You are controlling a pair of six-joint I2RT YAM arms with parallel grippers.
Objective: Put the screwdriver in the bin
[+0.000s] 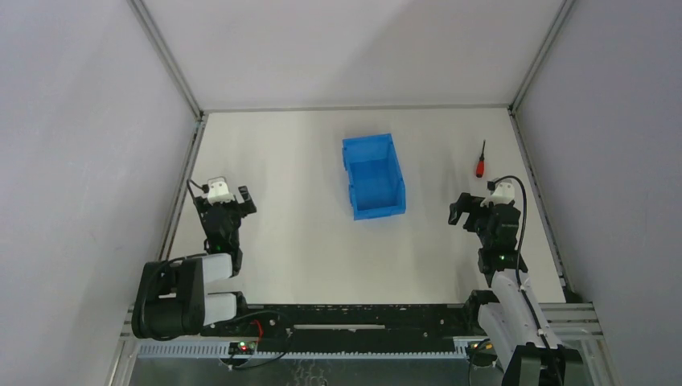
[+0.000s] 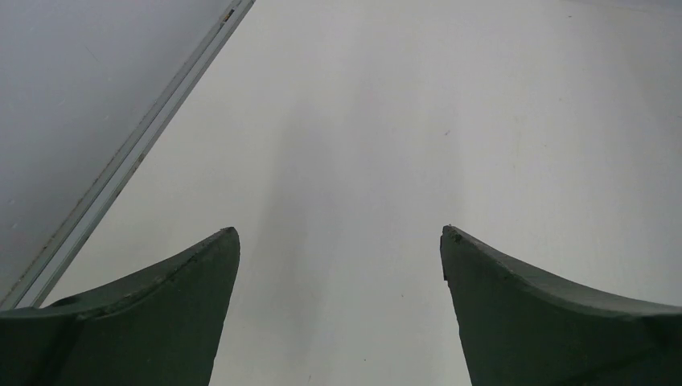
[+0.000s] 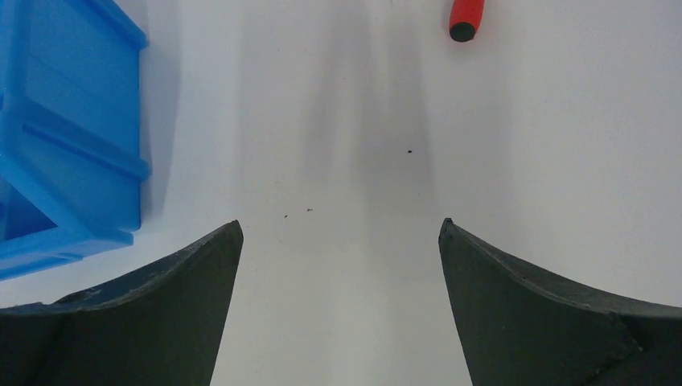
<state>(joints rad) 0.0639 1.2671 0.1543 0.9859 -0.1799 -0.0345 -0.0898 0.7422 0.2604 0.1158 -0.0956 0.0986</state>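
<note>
My right gripper is open, and the screwdriver lies farther out, flat on the white table. It will move outward next and lower its open fingers onto the red handle (image 1: 480, 169) (image 3: 466, 14).
The screwdriver (image 1: 480, 162), with a red handle and a thin black shaft, lies on the white table at the far right. In the right wrist view only its red handle end (image 3: 466, 18) shows, at the top edge. The blue bin (image 1: 367, 143) stands in the middle of the table and is empty; one corner of it (image 3: 68, 137) fills the left of the right wrist view. My right gripper (image 1: 481, 201) (image 3: 341, 223) is open and holds nothing, a short way nearer than the screwdriver. My left gripper (image 1: 228, 193) (image 2: 339, 232) is open over bare table at the left.
Grey enclosure walls with metal corner rails (image 1: 178, 76) close in the table on three sides. A rail (image 2: 129, 153) runs along the table's left edge close to my left gripper. The arm bases and a black bar (image 1: 354, 318) line the near edge.
</note>
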